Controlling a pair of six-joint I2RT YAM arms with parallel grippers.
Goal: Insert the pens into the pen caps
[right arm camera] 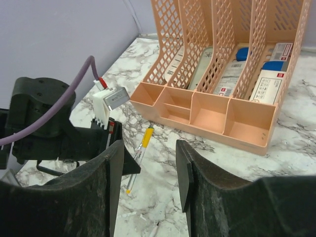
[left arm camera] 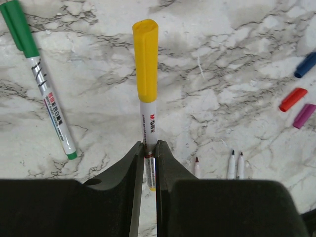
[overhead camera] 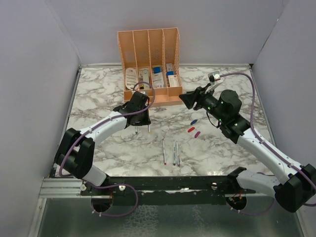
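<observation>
The pen with its yellow cap (left arm camera: 146, 59) will next go toward the green-capped pen in my left gripper, which will then lower it onto the marble close beside that pen.
My left gripper (left arm camera: 149, 145) is shut on the barrel of a grey-white pen (left arm camera: 148, 118) that wears the yellow cap (left arm camera: 146, 59). It sits left of centre in the top view (overhead camera: 141, 117). A second pen (left arm camera: 52, 111) with the green cap (left arm camera: 20, 29) lies on the marble to its left. Three uncapped pens (overhead camera: 171, 152) lie side by side near the front. The blue (overhead camera: 194, 121), red (overhead camera: 191, 129) and magenta (overhead camera: 197, 134) caps lie loose to their right. My right gripper (right arm camera: 149, 148) is open and empty, raised in front of the organizer (right arm camera: 247, 128).
The peach organizer (overhead camera: 148, 49) with boxed items stands at the back centre. White walls close in three sides of the marble table (overhead camera: 98, 94). My two grippers face each other across the middle. A purple cable (overhead camera: 237, 75) loops over my right arm.
</observation>
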